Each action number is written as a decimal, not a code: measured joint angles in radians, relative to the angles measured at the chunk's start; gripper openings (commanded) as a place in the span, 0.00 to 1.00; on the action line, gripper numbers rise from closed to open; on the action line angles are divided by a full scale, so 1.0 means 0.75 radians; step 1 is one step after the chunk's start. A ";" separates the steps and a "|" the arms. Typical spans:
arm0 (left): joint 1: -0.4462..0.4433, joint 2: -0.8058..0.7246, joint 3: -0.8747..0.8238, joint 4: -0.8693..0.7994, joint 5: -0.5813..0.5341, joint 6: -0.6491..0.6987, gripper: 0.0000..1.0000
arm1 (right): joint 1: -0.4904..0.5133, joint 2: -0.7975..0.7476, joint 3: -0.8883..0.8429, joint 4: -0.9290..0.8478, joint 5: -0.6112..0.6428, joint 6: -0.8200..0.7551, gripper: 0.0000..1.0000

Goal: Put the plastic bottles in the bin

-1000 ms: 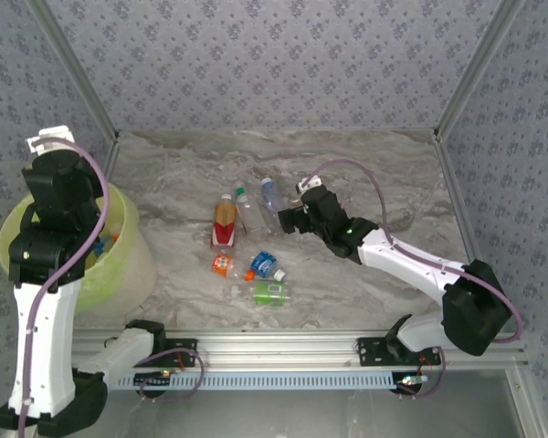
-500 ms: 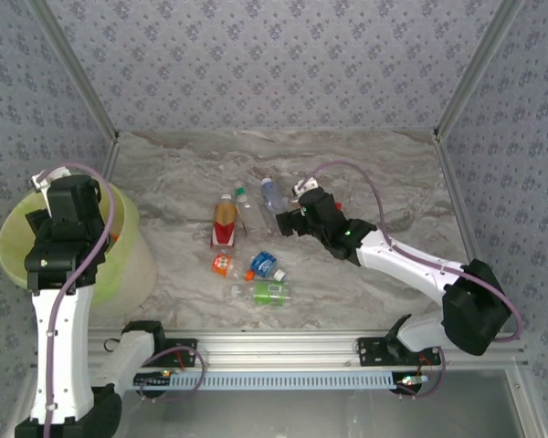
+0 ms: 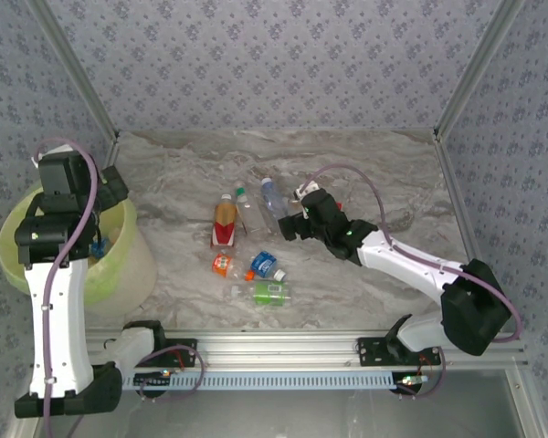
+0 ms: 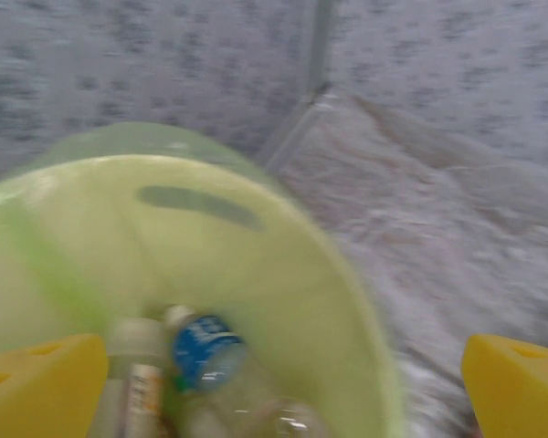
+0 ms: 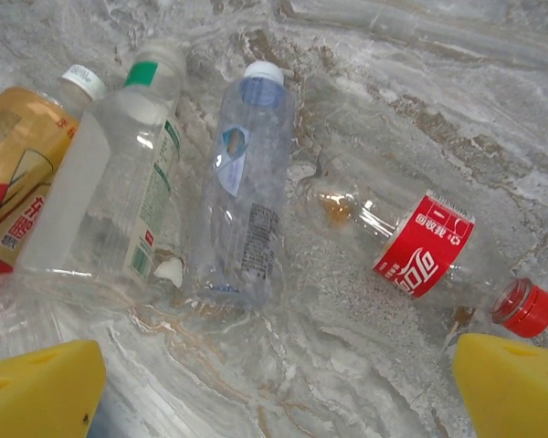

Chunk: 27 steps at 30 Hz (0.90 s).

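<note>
The right gripper moves outward and down onto the red label (image 5: 425, 244) with a turn next, so its open fingers straddle the clear bottle that lies slantwise before them.
The bin (image 3: 132, 265) stands at the left edge of the table. My left gripper (image 3: 110, 196) hovers over its far rim, open and empty. In the left wrist view the bin (image 4: 283, 265) holds a blue-labelled bottle (image 4: 201, 351) and a pale one (image 4: 137, 388) below my open left gripper (image 4: 279, 392). My right gripper (image 3: 292, 224) is open, low over the table by the bottles. Ahead of the right gripper (image 5: 279, 388) lie a red-labelled bottle (image 5: 425, 255), a white-capped clear bottle (image 5: 242, 182), a green-capped one (image 5: 119, 182) and an orange-labelled one (image 5: 14, 173).
Three small bottles lie nearer the front: an orange one (image 3: 222, 265), a blue one (image 3: 265, 265) and a green one (image 3: 270, 292). Patterned walls close the table at the back and both sides. A metal rail (image 3: 283, 347) runs along the near edge.
My left arm has moved lower over the bin and its jaws have opened wide. The right gripper has edged slightly toward the bottles and stays open.
</note>
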 measured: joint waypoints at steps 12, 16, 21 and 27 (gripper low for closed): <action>-0.240 0.131 -0.062 0.336 0.820 -0.165 0.99 | -0.268 0.400 0.390 -0.427 -0.226 -0.449 0.99; -0.388 0.115 -0.213 0.487 0.967 -0.211 0.99 | -0.416 0.549 0.535 -0.558 -0.325 -0.648 0.97; -0.548 0.154 -0.330 0.610 1.021 -0.233 0.99 | -0.544 0.720 0.731 -0.677 -0.391 -0.844 0.98; -0.636 0.154 -0.426 0.755 0.980 -0.241 0.99 | -0.562 0.915 0.928 -0.823 -0.439 -1.085 0.93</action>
